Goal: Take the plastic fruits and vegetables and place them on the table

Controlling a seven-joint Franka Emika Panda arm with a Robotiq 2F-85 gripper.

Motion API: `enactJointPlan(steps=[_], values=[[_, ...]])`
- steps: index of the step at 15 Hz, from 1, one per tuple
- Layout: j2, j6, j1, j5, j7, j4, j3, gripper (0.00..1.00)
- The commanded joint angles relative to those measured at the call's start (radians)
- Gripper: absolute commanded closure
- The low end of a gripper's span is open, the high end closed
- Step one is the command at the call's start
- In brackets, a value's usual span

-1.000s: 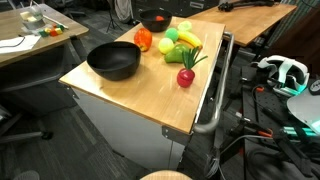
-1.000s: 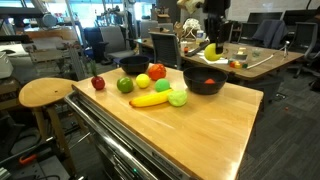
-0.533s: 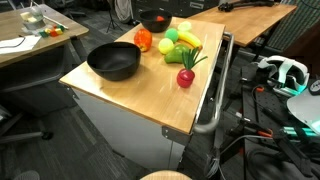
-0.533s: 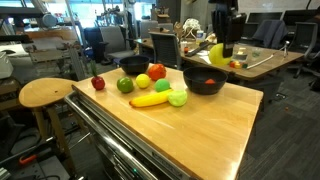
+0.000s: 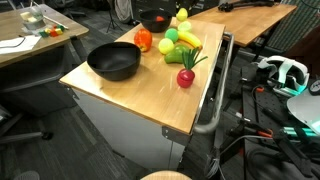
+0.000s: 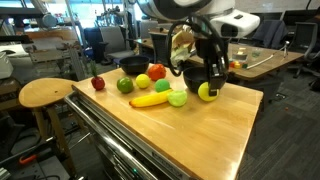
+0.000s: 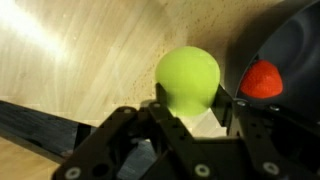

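Observation:
I should next lower my gripper to put the yellow-green fruit on the bare wood beside the black bowl and let go of it, because that spot is just below my gripper.
My gripper is shut on a yellow-green plastic fruit and holds it just above the wooden table, in front of a black bowl. In the wrist view the fruit sits between the fingers, with a red piece in the bowl beside it. It also shows at the top of an exterior view. On the table lie a banana, a light green fruit, a green apple and a radish.
A second black bowl stands at the far end of the table; it is the near one in an exterior view. A wooden stool stands beside the table. Desks and cables surround it. The near half of the tabletop is bare wood.
The gripper has come down with the yellow-green fruit from high above the bowl to just over the table in front of it. The fruits on the table have not moved.

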Motion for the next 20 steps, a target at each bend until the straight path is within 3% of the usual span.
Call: enactJointPlan(steps=[1,3,5,8,11,17,20], values=[[0.026,0.077,0.025,0.003,0.016,-0.025,0.002,0.79],[0.021,0.049,0.048,-0.045,0.033,-0.03,-0.018,0.28],[-0.01,0.037,0.063,-0.097,0.023,-0.044,-0.032,0.25],[-0.075,0.031,0.066,-0.151,-0.001,-0.066,-0.036,0.03],[-0.136,0.04,0.056,-0.156,-0.028,-0.064,-0.019,0.0],[-0.072,0.078,0.037,0.092,-0.203,0.043,0.066,0.0],[-0.003,0.077,0.04,0.137,-0.235,0.099,0.094,0.16]])
